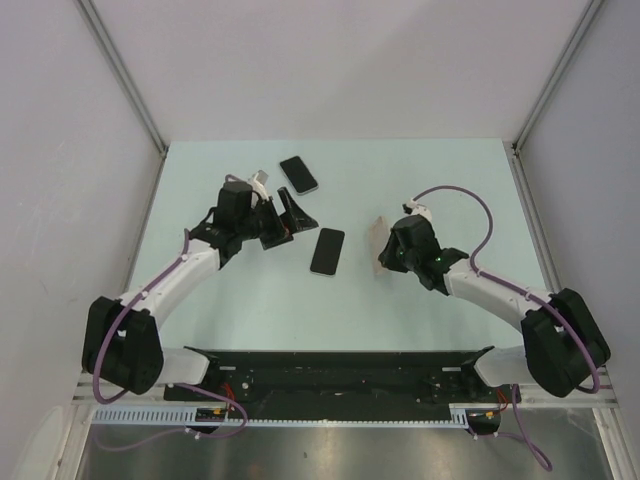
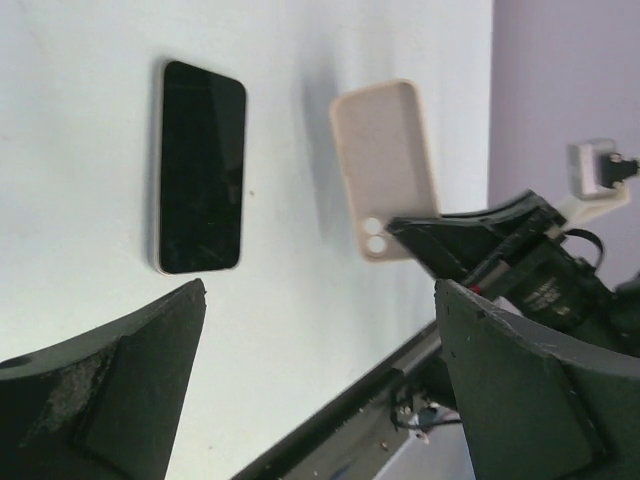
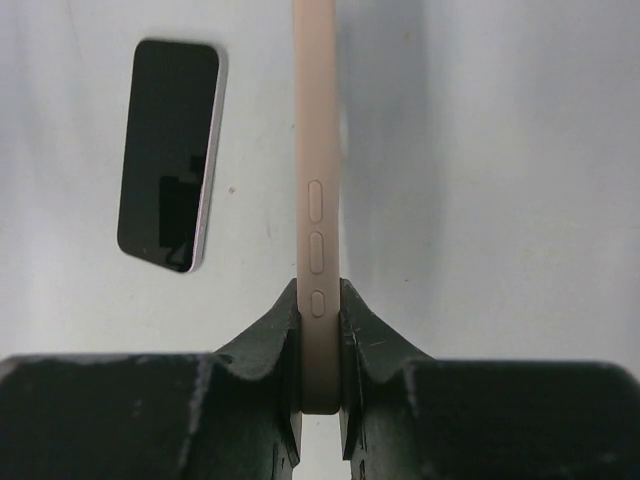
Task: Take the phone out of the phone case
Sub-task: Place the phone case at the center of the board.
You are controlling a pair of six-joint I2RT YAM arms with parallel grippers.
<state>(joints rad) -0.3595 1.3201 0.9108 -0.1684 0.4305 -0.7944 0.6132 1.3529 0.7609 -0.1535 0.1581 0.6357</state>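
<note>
I will next move the beige phone case (image 1: 380,243) away from the black-screened phone (image 1: 327,250) with my right gripper, then open it over the empty part of the table.
The beige phone case (image 1: 380,243) hangs in the air on edge, my right gripper (image 1: 386,256) shut on one end. The right wrist view shows the case's button edge (image 3: 317,180) pinched between both fingers (image 3: 270,340). A black-screened phone (image 1: 327,250) lies flat on the table just left of the case, apart from it; it also shows as the phone (image 3: 170,210) and the phone (image 2: 200,165). My left gripper (image 1: 288,222) hovers open behind the phone, holding nothing. From the left wrist, the case (image 2: 385,165) shows its flat face with two camera holes.
A second dark phone (image 1: 298,174) lies at the back of the pale green table (image 1: 220,290). Metal frame posts stand at the back corners. A black rail (image 1: 340,375) runs along the near edge by the arm bases.
</note>
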